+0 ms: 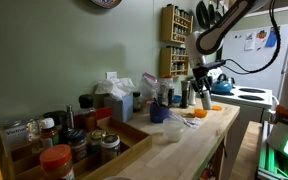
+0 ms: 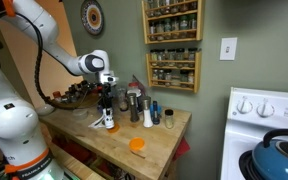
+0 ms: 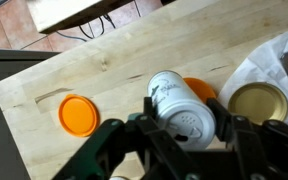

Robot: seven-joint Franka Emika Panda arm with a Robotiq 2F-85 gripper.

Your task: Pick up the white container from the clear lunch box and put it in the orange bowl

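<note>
I should next move my gripper slightly outward, away from my base, and lower the container (image 2: 108, 121) onto the orange bowl.
My gripper (image 3: 184, 120) is shut on the white container (image 3: 179, 105), a small white tub with holes in its top, one finger on each side. In both exterior views the gripper (image 2: 106, 108) (image 1: 202, 96) hangs low over the wooden counter with the container (image 2: 108, 121) in it. The orange lid (image 3: 79, 114) lies flat on the counter to the left in the wrist view, apart from the container. It also shows in both exterior views (image 2: 137, 146) (image 1: 217, 108). I cannot make out the clear lunch box with certainty.
Another orange item (image 3: 200, 88) lies just behind the container. A gold jar lid (image 3: 256, 103) and white plastic (image 3: 274, 55) are on the right. Bottles and shakers (image 2: 144, 108) stand beside the gripper. A jar tray (image 1: 79, 145), spice racks (image 2: 172, 45) and a stove (image 2: 269, 130) surround the counter.
</note>
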